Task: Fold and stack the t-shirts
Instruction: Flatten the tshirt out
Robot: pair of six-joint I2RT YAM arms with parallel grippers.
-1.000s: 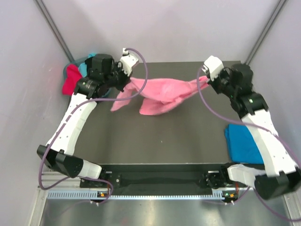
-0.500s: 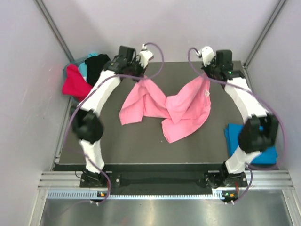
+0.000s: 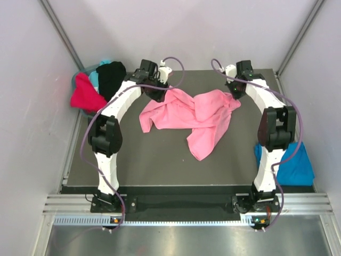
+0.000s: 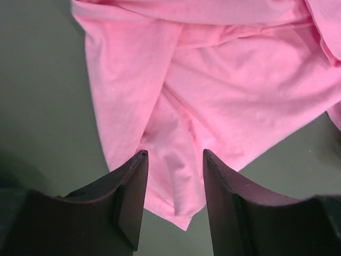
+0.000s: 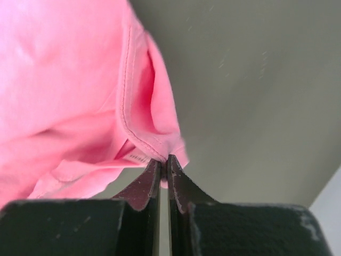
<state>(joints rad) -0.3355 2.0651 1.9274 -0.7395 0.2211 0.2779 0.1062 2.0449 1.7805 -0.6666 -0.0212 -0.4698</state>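
Note:
The shirt's far folded edge (image 3: 176,92) (image 4: 170,12) lies below my left gripper and right in the top view, so next my left gripper will shift that way and lower onto it.
A light pink t-shirt (image 3: 192,114) lies crumpled across the far half of the dark table (image 3: 160,165). My left gripper (image 3: 162,92) hovers over its far left corner. In the left wrist view that gripper (image 4: 175,154) is open, and the pink cloth (image 4: 224,80) lies loose below the gap, with neither finger touching it. My right gripper (image 3: 234,96) is at the shirt's far right corner. The right wrist view shows it (image 5: 164,159) shut on the pink hem (image 5: 128,90), beside a small white tag (image 5: 137,156).
A heap of a red shirt (image 3: 85,93), a teal shirt (image 3: 96,79) and a black shirt (image 3: 111,77) sits at the back left, in a basket on the table's corner. A bright blue shirt (image 3: 290,165) lies at the table's right edge, partly behind my right arm. Walls close in on three sides.
Both arms stretched out to the far side and lowered the pink shirt onto the table. My left gripper opened and let go of its corner. The right stayed shut.

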